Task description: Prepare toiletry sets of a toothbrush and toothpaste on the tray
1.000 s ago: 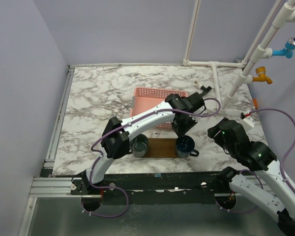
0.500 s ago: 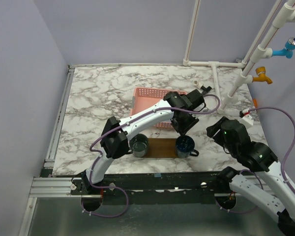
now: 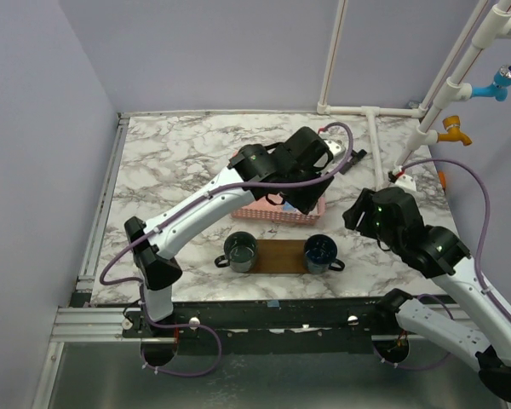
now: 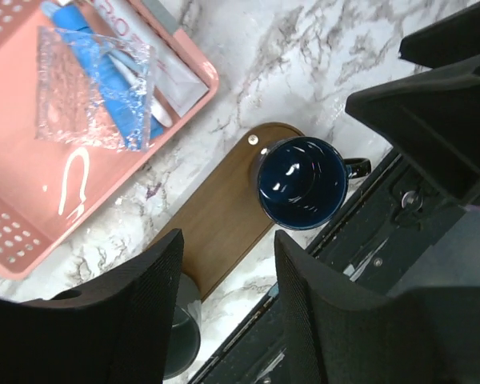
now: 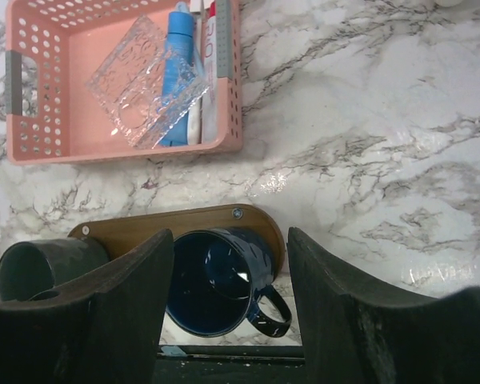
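Note:
The clear packet (image 4: 92, 84) covers the toothbrush, so my right gripper should next go down and left in the top view onto the packet's near edge.
The dark wooden tray (image 3: 279, 255) lies near the table's front edge, also seen as the tray (image 4: 224, 212) and the tray (image 5: 144, 228). The toothpaste (image 4: 156, 52), a white tube with red lettering, lies in the pink basket (image 3: 249, 164); it shows again as the toothpaste (image 5: 210, 68). A thin white end (image 4: 162, 114) beside it may be the toothbrush, mostly hidden under a clear packet (image 4: 92, 84). My left gripper (image 4: 228, 240) hangs open and empty above the basket's near edge. My right gripper (image 5: 228, 236) is open and empty above the blue mug.
A blue mug (image 3: 320, 252) stands on the tray's right end and a grey-green mug (image 3: 240, 251) on its left end. A blue tube (image 5: 178, 64) also lies in the basket. White pipes (image 3: 375, 119) run along the back right.
My left gripper has opened and drawn back from the blue mug to above the basket. The right arm has shifted slightly left and forward. The mugs stayed put.

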Controlling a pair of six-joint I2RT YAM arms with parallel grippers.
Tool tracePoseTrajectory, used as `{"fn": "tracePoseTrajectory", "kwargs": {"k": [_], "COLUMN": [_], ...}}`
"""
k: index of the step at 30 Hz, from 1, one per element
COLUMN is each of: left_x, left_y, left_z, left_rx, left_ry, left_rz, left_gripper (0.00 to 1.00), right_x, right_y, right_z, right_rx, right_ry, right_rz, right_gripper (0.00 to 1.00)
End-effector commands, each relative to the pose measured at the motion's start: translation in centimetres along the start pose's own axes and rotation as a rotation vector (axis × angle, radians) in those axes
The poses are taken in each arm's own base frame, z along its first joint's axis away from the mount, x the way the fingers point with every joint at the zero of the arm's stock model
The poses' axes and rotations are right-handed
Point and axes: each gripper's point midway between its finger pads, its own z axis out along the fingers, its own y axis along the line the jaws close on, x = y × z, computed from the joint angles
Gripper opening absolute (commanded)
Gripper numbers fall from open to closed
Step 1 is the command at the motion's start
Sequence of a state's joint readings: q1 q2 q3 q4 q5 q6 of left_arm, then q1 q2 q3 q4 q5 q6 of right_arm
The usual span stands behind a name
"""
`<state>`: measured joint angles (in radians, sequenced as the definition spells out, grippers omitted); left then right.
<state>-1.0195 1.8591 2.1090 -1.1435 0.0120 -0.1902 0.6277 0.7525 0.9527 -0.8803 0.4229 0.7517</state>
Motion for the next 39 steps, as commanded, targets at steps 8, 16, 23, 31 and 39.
{"fn": "tracePoseTrajectory", "kwargs": {"k": [8,16,23,31,39], "left_x": [-1.1,-0.4,1.7,3.4,6.8], "left_y": [5.6,9.0,12.1,13.5,13.6], "left_z": [-5.8,-9.3,-11.9,-16.5,-17.5], "left_rx": [-0.171,-0.238,-0.353,-0.406,-0.416], "left_ry": [-0.201,-0.351,-0.44,-0.706,-0.656], "left_rz": [-0.197,-0.308,-0.36,-0.338,-0.242], "left_gripper": [0.58,0.61,0.87,0.99,0.98], "right_x": [-0.6,-0.5,0.0,1.2,1.3], "right_y": [5.5,8.7,10.8,12.7,13.1], "right_z": [1.0,3.4,6.6,10.9,14.1], "right_rx": [-0.201,-0.28,-0.316,-0.325,-0.276], "right_ry": [0.076,0.128,0.163,0.212,0.225], "right_rz": [-0.187,-0.33,-0.44,-0.46,-0.514], "right_gripper": [0.62,0.62,0.62,0.62,0.56]}}
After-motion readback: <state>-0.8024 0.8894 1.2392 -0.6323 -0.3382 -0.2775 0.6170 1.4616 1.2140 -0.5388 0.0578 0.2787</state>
